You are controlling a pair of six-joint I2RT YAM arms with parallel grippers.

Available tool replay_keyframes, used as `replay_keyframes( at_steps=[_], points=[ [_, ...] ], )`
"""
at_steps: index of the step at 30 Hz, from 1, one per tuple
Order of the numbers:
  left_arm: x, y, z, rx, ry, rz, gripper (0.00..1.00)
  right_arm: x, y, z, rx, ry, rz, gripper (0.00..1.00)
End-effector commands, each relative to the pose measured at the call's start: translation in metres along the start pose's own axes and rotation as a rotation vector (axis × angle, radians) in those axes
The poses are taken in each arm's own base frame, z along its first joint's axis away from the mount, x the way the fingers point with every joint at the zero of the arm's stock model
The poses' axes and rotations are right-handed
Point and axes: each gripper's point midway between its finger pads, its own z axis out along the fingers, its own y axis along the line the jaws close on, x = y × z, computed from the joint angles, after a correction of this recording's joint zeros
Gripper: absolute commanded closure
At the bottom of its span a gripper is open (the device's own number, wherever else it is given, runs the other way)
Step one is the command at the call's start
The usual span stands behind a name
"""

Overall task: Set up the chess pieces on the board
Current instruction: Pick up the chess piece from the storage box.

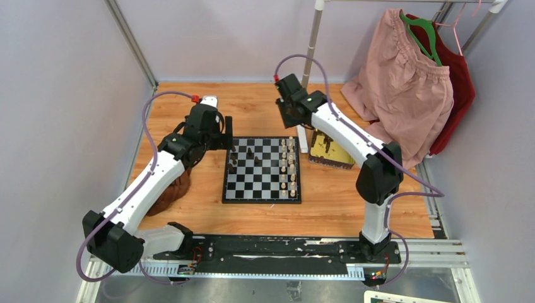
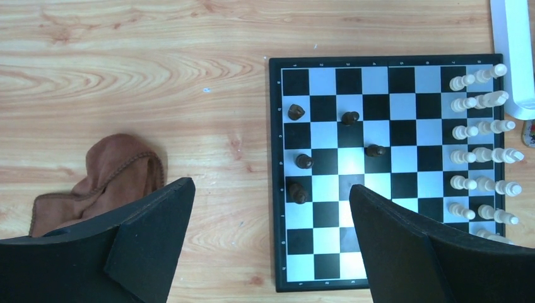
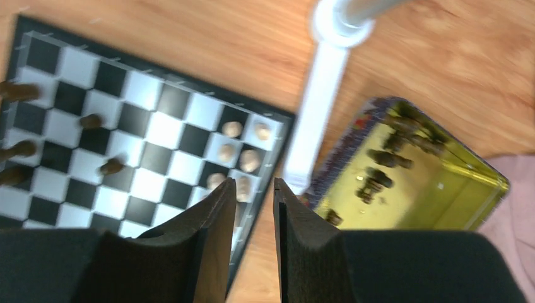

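Observation:
My right gripper is going to move past the rack's white foot over the gold tray [image 3: 479, 208] next, and then go down to a dark piece in the cluster.
The board [image 1: 262, 184] lies mid-table. Cream-white chess pieces [image 2: 482, 151] stand in two files along its right side. Several dark pieces [image 2: 304, 161] are scattered over its left half. More dark pieces [image 3: 378, 177] lie in the gold tray [image 3: 479, 208] to the right of the board. My left gripper [image 2: 271, 184] hangs wide open above the board's left rim, holding nothing. My right gripper [image 3: 255, 181] hovers over the gap between the board's far right corner and the tray. Its jaws stand narrowly apart with nothing between them.
A brown cloth [image 2: 107, 177] lies on the wood to the left of the board. The white foot of a clothes rack [image 3: 315, 113] rests between board and tray. Pink and red garments [image 1: 404, 95] hang at the back right.

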Motion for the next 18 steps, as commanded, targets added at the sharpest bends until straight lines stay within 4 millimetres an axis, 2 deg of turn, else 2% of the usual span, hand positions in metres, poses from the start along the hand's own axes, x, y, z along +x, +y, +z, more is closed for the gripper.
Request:
replay_keyframes(
  at_steps=[1, 5, 10, 14, 18],
  points=[
    [-0.016, -0.005, 0.001, 0.018, -0.038, -0.035, 0.00, 0.016, -0.070, 0.007, 0.127, 0.033, 0.110, 0.67],
    [-0.015, -0.007, 0.004, 0.022, -0.030, -0.033, 0.00, 0.041, -0.115, 0.018, 0.183, 0.083, 0.198, 0.67],
    [-0.013, -0.010, 0.009, 0.029, -0.018, -0.026, 0.00, 0.069, -0.148, 0.031, 0.225, 0.139, 0.266, 0.67],
    [-0.012, -0.011, 0.012, 0.029, -0.007, -0.021, 0.00, 0.088, -0.159, 0.045, 0.233, 0.185, 0.297, 0.67],
    [-0.012, -0.011, 0.013, 0.029, -0.006, -0.017, 0.00, 0.098, -0.161, 0.056, 0.226, 0.214, 0.308, 0.67]
  ],
)
